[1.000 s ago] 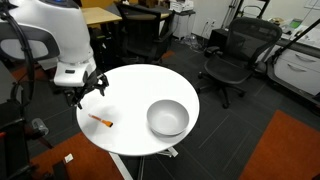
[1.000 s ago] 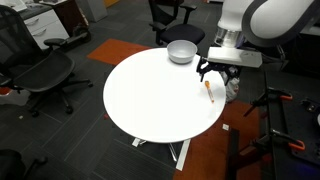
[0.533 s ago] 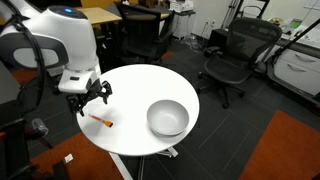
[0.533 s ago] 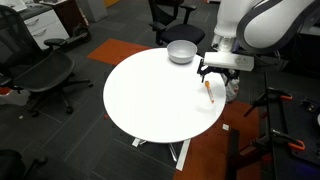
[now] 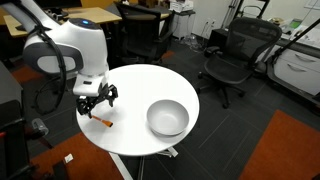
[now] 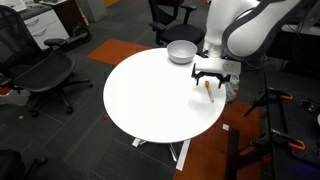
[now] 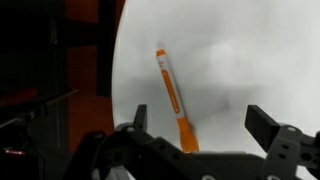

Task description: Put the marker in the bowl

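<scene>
I need to lower my gripper a little more to the orange marker's near end (image 5: 108, 123) (image 7: 187, 138) next, and then close my fingers.
The orange marker (image 5: 100, 121) lies flat on the round white table (image 5: 140, 100) near its edge; it also shows in an exterior view (image 6: 209, 91) and in the wrist view (image 7: 174, 100). My gripper (image 5: 97, 102) hangs open just above it, also in an exterior view (image 6: 210, 78). In the wrist view my gripper (image 7: 200, 125) straddles the marker's near end, jaws wide apart and empty. The grey-silver bowl (image 5: 167, 117) stands on the table apart from the marker; it also shows in an exterior view (image 6: 181, 51).
Black office chairs (image 5: 229, 52) stand around the table, with another in an exterior view (image 6: 45, 70). Desks (image 5: 100, 14) stand behind the arm. Red carpet patches (image 5: 290, 145) lie on the floor. A tripod stand (image 6: 275, 105) is over by some drawers.
My gripper has moved from beside the table's edge over toward the marker and come down above it. The marker and bowl have not moved.
</scene>
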You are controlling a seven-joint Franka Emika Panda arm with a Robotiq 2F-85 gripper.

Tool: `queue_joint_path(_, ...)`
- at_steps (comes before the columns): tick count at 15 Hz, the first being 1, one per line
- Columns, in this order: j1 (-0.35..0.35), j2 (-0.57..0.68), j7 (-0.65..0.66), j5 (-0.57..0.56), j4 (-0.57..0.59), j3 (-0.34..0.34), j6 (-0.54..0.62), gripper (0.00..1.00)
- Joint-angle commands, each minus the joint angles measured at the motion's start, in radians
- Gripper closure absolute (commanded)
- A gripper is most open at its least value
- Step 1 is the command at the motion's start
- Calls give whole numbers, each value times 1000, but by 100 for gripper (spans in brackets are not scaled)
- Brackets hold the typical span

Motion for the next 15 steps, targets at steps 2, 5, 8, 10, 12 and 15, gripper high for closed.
queue_joint_path(2,14,71,2,21,55,-10,-15,0)
queue_joint_path(5,10,102,-5,35,69,-7,-14,0)
queue_joint_path(8,14,121,-6,32,78,-13,-11,29)
queue_joint_path(10,16,127,-3,31,85,-16,-12,40)
queue_joint_path(12,17,126,0,29,93,-19,-16,54)
queue_joint_path(15,17,126,0,26,101,-23,-21,78)
